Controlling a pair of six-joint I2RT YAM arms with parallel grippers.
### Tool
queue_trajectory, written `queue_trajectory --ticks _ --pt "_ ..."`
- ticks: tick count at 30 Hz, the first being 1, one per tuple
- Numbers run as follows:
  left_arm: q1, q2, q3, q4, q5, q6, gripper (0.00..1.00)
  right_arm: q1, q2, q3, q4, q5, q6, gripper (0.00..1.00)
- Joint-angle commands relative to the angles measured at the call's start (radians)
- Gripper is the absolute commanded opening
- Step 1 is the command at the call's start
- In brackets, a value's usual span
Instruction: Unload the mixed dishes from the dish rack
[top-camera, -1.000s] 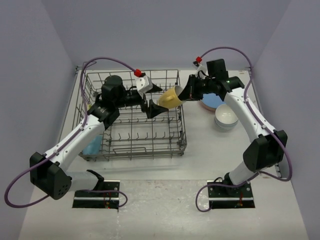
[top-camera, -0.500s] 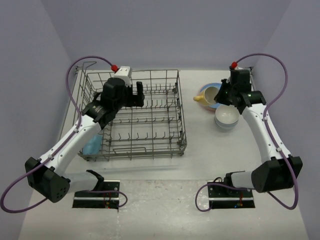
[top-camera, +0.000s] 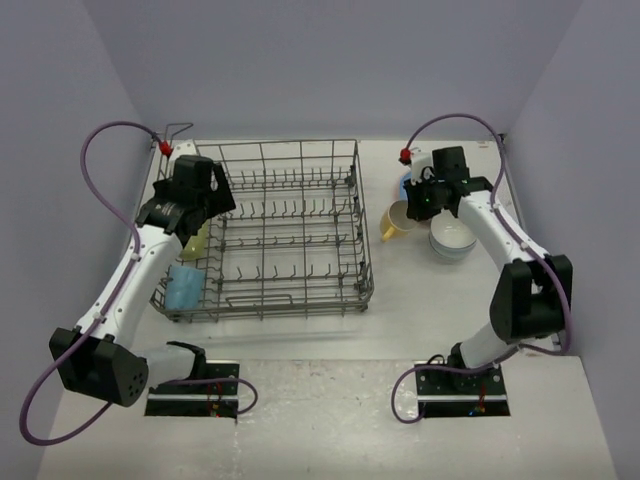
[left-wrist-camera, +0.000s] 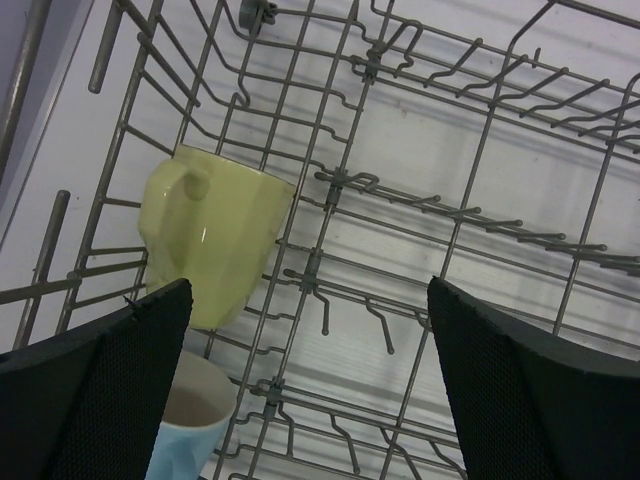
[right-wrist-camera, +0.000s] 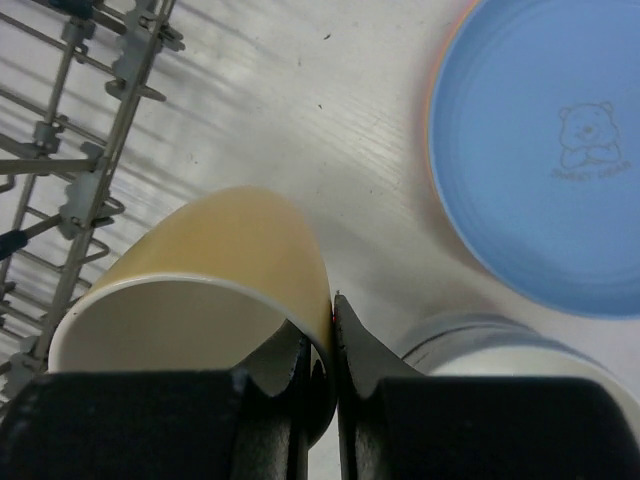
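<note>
The yellow mug (right-wrist-camera: 215, 270) goes down next: the right gripper will lower it almost straight down onto the empty table between the rack's side and the white bowls.
The grey wire dish rack (top-camera: 280, 235) stands on the left side of the table. A pale yellow-green mug (left-wrist-camera: 215, 240) lies on its side at the rack's left end (top-camera: 197, 241). A light-blue mug (left-wrist-camera: 185, 425) sits just nearer (top-camera: 183, 287). My left gripper (left-wrist-camera: 315, 390) hovers over them (top-camera: 200, 215), open and empty. My right gripper (right-wrist-camera: 332, 340) is shut on the rim of a yellow mug (right-wrist-camera: 215, 270). It holds the mug tilted, low over the table, just right of the rack (top-camera: 397, 221).
A blue plate (right-wrist-camera: 545, 160) lies on an orange one right of the rack, mostly hidden under my right arm in the top view (top-camera: 405, 185). Stacked white bowls (top-camera: 452, 238) stand just nearer, close to the held mug. The rack's wall (right-wrist-camera: 90, 150) is left of the mug.
My right gripper has brought the yellow mug from over the plates down to between the rack and the bowls. My left arm has swung left to the rack's left end.
</note>
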Motion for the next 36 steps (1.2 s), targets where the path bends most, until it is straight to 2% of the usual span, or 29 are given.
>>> queue_trajectory --ticks 1,4,13,14,15,16,19,22,27,28,36 --pt "-0.001 0.000 0.005 -0.035 -0.022 -0.036 1.00 -0.002 0.088 0.081 0.006 -0.026 -0.097 0.00" --pt "-0.001 -0.003 -0.006 -0.045 -0.054 -0.050 1.00 0.000 0.146 0.087 -0.005 -0.011 -0.088 0.00" --pt "0.035 0.110 -0.014 -0.087 -0.184 -0.095 1.00 0.001 0.260 0.130 -0.022 0.072 -0.062 0.13" --pt "0.038 0.124 -0.009 -0.094 -0.198 -0.102 1.00 0.003 0.264 0.130 -0.024 0.077 -0.056 0.17" --pt "0.039 0.150 -0.002 -0.097 -0.207 -0.107 1.00 0.003 0.266 0.132 -0.025 0.086 -0.051 0.39" --pt "0.042 0.162 0.003 -0.108 -0.221 -0.112 1.00 0.003 0.267 0.136 -0.030 0.097 -0.047 0.50" --pt "0.045 0.192 0.002 -0.105 -0.256 -0.127 1.00 0.003 0.252 0.137 -0.030 0.104 -0.028 0.64" --pt "0.056 0.210 0.006 -0.117 -0.307 -0.130 1.00 0.001 0.209 0.124 -0.021 0.115 -0.011 0.73" --pt "0.059 0.207 -0.008 -0.085 -0.312 -0.127 1.00 0.001 0.163 0.123 -0.022 0.134 0.004 0.78" --pt "0.065 0.207 -0.023 -0.034 -0.312 -0.103 1.00 0.003 0.148 0.120 -0.019 0.146 0.010 0.79" --pt "0.111 0.241 -0.046 0.105 -0.227 -0.027 1.00 0.001 0.097 0.100 -0.019 0.222 0.028 0.81"
